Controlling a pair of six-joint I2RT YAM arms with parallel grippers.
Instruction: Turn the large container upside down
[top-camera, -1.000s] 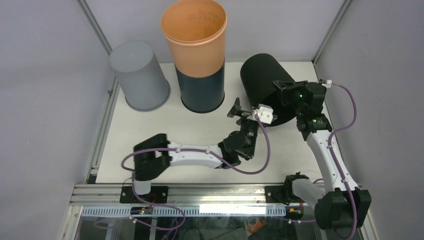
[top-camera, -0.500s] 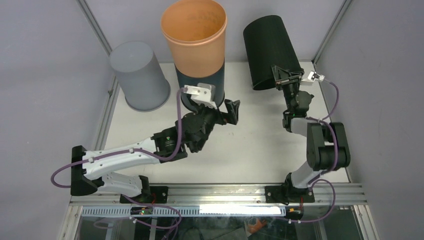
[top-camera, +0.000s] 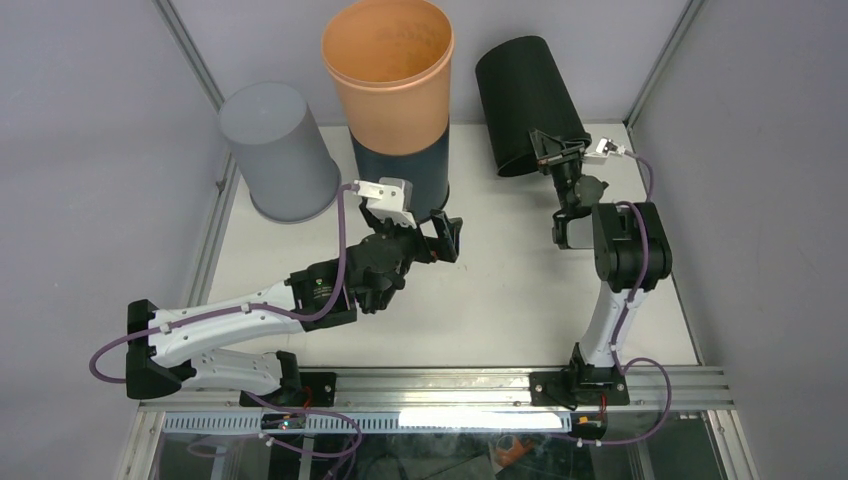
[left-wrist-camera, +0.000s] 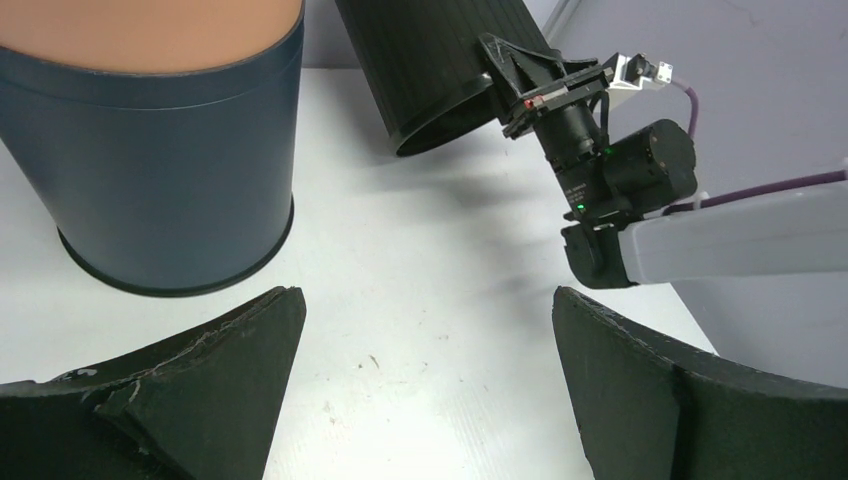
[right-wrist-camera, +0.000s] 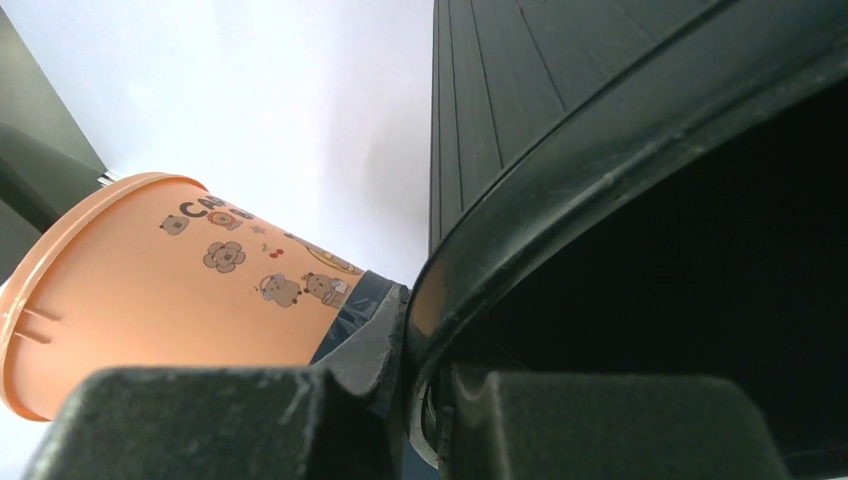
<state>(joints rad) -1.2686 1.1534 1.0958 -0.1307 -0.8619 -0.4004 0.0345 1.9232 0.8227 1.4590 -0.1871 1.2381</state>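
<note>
The container's opening, already facing down, goes down and back onto the clear tabletop below my right gripper next. Then the gripper lets go of the container's rim.
The black ribbed container (top-camera: 522, 98) hangs above the back right of the table, closed base up and away, open mouth down and slightly tilted. My right gripper (top-camera: 550, 152) is shut on its rim, one finger inside and one outside; the pinched rim (right-wrist-camera: 560, 190) fills the right wrist view around the gripper (right-wrist-camera: 420, 400). The left wrist view shows the container (left-wrist-camera: 440, 60) with the right gripper (left-wrist-camera: 530, 85) on its lower edge. My left gripper (top-camera: 447, 236) is open and empty over the table centre, its jaws wide apart (left-wrist-camera: 428, 380).
An orange container (top-camera: 388, 70) stands nested in a navy container (top-camera: 404, 182) at the back centre. A grey container (top-camera: 280, 150) stands upside down at the back left. Frame posts and walls close in the back and sides. The white table (top-camera: 500, 300) lies below.
My right arm moved the black container toward the back and slightly down, then shifted it slightly left. My left arm pulled back leftward toward the navy container.
</note>
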